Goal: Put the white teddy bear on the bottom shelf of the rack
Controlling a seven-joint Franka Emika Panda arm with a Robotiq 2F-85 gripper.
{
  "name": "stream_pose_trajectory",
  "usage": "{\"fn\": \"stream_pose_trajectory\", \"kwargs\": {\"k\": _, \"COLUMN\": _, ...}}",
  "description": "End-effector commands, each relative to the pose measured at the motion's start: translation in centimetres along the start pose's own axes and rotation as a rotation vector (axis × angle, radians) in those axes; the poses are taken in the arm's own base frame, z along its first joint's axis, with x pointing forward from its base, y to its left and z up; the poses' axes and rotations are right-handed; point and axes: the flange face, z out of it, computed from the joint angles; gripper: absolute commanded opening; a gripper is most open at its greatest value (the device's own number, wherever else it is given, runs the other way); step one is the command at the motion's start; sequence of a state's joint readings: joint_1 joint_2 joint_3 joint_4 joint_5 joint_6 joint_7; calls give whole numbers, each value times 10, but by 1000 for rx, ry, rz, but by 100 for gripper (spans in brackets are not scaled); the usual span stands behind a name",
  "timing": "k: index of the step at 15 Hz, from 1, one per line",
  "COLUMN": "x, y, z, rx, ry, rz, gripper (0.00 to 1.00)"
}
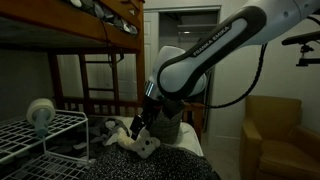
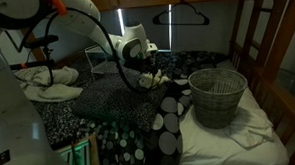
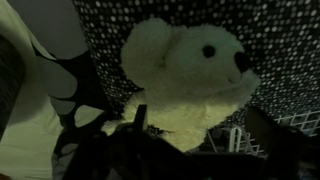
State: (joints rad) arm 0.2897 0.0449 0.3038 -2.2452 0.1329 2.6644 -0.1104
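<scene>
The robot's gripper will next come down onto the lower body of the white teddy bear [image 3: 185, 75], and then it will close its fingers there.
The white teddy bear [image 3: 185, 75] lies on the dark dotted bedspread, filling the wrist view with its face up. It also shows in both exterior views [image 1: 138, 143] [image 2: 153, 81]. My gripper [image 3: 195, 128] is right over it [image 1: 141, 124] [image 2: 145, 71]. The fingers are open and straddle the bear's lower body, with a gap showing at the right finger. The white wire rack [image 1: 45, 138] stands apart at the edge of an exterior view, and its bottom shelf [image 1: 55, 153] is partly visible. A bit of white wire [image 3: 236, 135] shows in the wrist view.
A round white disc-shaped object [image 1: 40, 112] stands on the rack's top tier. A grey mesh bucket [image 2: 218, 95] sits on the bed. A dark wooden bunk-bed frame [image 1: 108, 40] is overhead. Crumpled white cloth [image 2: 48, 85] lies nearby. A tan armchair [image 1: 272, 130] stands beside the bed.
</scene>
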Motion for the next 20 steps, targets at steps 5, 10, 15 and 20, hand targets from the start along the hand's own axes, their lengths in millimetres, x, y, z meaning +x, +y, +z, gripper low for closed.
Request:
{"fn": "stream_pose_trajectory", "kwargs": {"k": 5, "x": 7, "y": 1, "z": 32, "rx": -18, "ry": 35, "rz": 119, "gripper": 100}}
{"fn": "stream_pose_trajectory", "kwargs": {"k": 10, "x": 2, "y": 10, "z": 54, "rx": -37, "ry": 22, "rz": 218, "gripper": 49}}
{"fn": "stream_pose_trajectory", "kwargs": {"k": 15, "x": 9, "y": 6, "z": 45, "rx": -41, "ry": 34, "rz": 220, "gripper": 12}}
{"fn": "stream_pose_trajectory", "kwargs": {"k": 20, "x": 11, "y": -46, "z": 7, "rx": 96, "ry": 60, "rz": 36, "gripper": 3}}
